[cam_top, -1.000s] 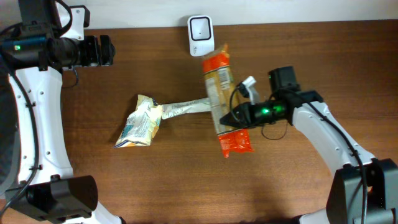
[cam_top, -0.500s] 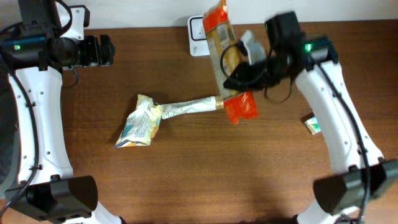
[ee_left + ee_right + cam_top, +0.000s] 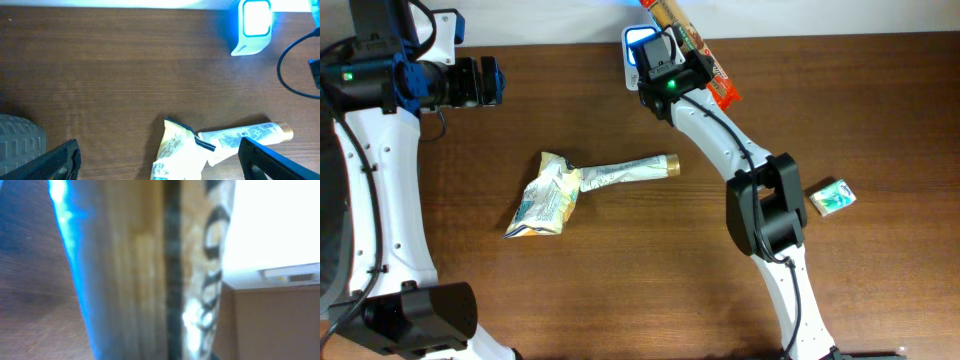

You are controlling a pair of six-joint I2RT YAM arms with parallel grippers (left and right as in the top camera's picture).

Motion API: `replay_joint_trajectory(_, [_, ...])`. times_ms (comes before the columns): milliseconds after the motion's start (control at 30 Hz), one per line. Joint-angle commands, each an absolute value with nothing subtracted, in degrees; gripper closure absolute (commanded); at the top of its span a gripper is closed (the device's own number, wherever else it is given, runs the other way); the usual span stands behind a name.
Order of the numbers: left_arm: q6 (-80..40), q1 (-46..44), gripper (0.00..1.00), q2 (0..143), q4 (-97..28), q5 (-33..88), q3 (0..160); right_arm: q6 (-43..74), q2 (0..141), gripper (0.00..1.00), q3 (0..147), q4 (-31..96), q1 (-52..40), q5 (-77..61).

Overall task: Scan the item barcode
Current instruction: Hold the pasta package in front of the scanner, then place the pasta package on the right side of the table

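My right gripper swings to the bare tabletop by the green box [image 3: 810, 165] next, lowers and releases the packet [image 3: 692, 42], since that spot lies below and right in the overhead view.
The item is a long orange and yellow snack packet [image 3: 692, 42]. My right gripper [image 3: 678, 62] is shut on it and holds it tilted, right over the white barcode scanner [image 3: 636, 48] at the table's far edge. The scanner glows blue and is partly hidden by the arm. The packet [image 3: 150, 270] fills the right wrist view as a blur with blue light on its left side, and that gripper's fingers do not show there. My left gripper [image 3: 492, 82] stands open at the far left with nothing in it. From the left wrist, the scanner [image 3: 255, 25] shines blue.
A crumpled pale bag [image 3: 545, 196] and a white tube [image 3: 625, 172] lie mid-table, below my open left gripper [image 3: 160, 167] in its wrist view. A small green and white box [image 3: 832, 197] lies at the right. The brown wooden table [image 3: 620, 280] ends at a white wall behind the scanner.
My right arm has swung the packet from mid-table straight back to the scanner at the far edge. The scanner now glows blue. The small box has come into view. The left arm has not moved.
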State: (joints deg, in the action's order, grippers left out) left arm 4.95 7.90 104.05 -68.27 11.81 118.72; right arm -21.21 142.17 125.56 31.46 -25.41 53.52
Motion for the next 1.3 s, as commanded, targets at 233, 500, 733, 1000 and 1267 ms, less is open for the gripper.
replay_joint_trajectory(233, [5.85, 8.05, 0.01, 103.79, -68.25, 12.03, 118.93, -33.34, 147.33, 0.96, 128.46, 17.06, -27.53, 63.66])
replay_joint_trajectory(500, [5.87, 8.05, 0.01, 103.79, -68.23, 12.05, 118.93, -36.69, 148.24, 0.96, 128.46, 17.04, -28.12, 65.43])
replay_joint_trajectory(733, [5.87, 8.05, 0.01, 103.79, -68.23, 12.03, 118.96, -37.12, 137.43, 0.96, 128.49, 18.72, -28.12, 65.76])
replay_joint_trajectory(1000, [5.87, 8.05, 0.01, 103.79, -68.25, 12.05, 118.96, 5.28, 106.50, 0.96, 128.49, 71.48, -20.73, 7.22])
replay_joint_trajectory(1267, [5.85, 8.05, 0.01, 103.79, -68.25, 12.03, 118.93, 6.70, 106.28, 0.96, 104.38, 79.50, 12.03, -17.17])
